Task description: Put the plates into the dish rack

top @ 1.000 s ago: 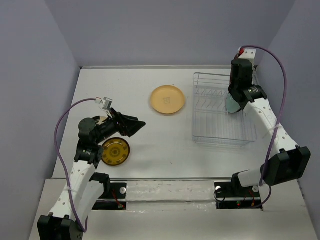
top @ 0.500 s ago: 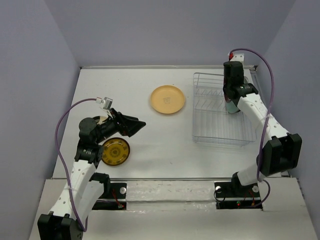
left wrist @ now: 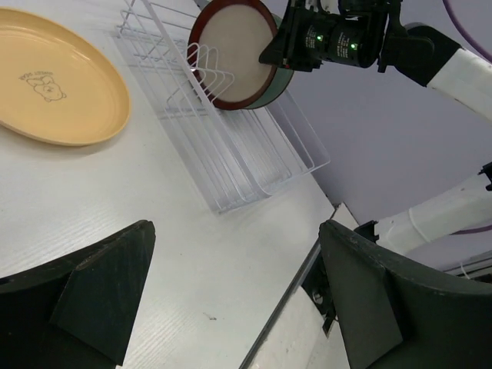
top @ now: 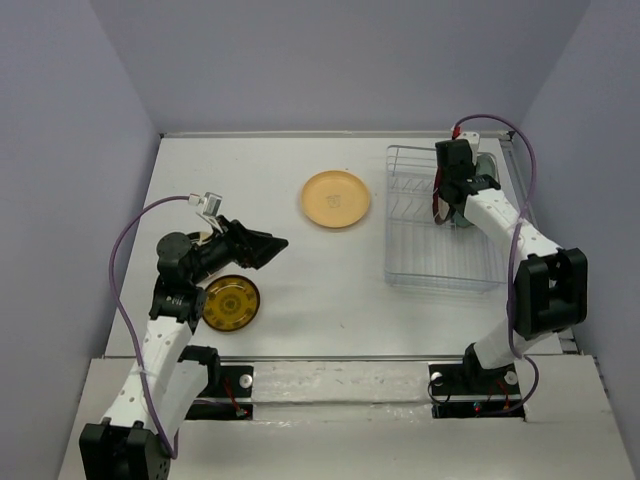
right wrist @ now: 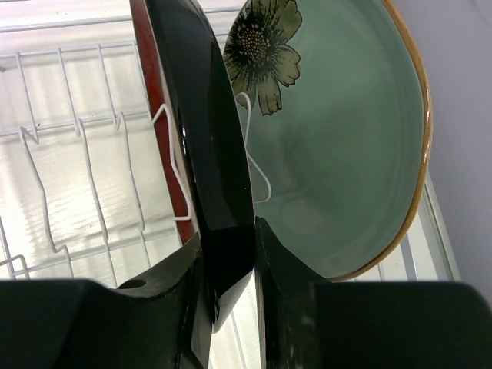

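Observation:
The side of the plate facing away from the rack lies clear. I need to move my left gripper outward and down, turning toward the peach-orange plate (top: 336,199), and bring it over the plate's rim on that side.
My right gripper (top: 446,203) (right wrist: 228,231) is shut on the rim of the beige plate with dark red rim (left wrist: 234,54) (right wrist: 206,131) and holds it upright among the dividers at the back of the white dish rack (top: 440,265) (left wrist: 231,169). The pale teal flower plate (right wrist: 330,138) stands upright in the rack right behind it. The peach-orange plate (top: 336,199) (left wrist: 54,77) lies flat on the table left of the rack. The amber-yellow plate (top: 230,303) lies flat below my left gripper (top: 275,245) (left wrist: 234,231), which is open and empty above the table. The black-and-cream plate does not show clearly.
The rack's near half (top: 445,250) holds no plates. The table's near edge, with a metal strip (top: 340,357), runs in front of both arm bases. Purple walls close in the left, back and right sides.
My right gripper has moved down into the rack with the red-rimmed plate, turning it upright between the dividers. My left arm has barely moved.

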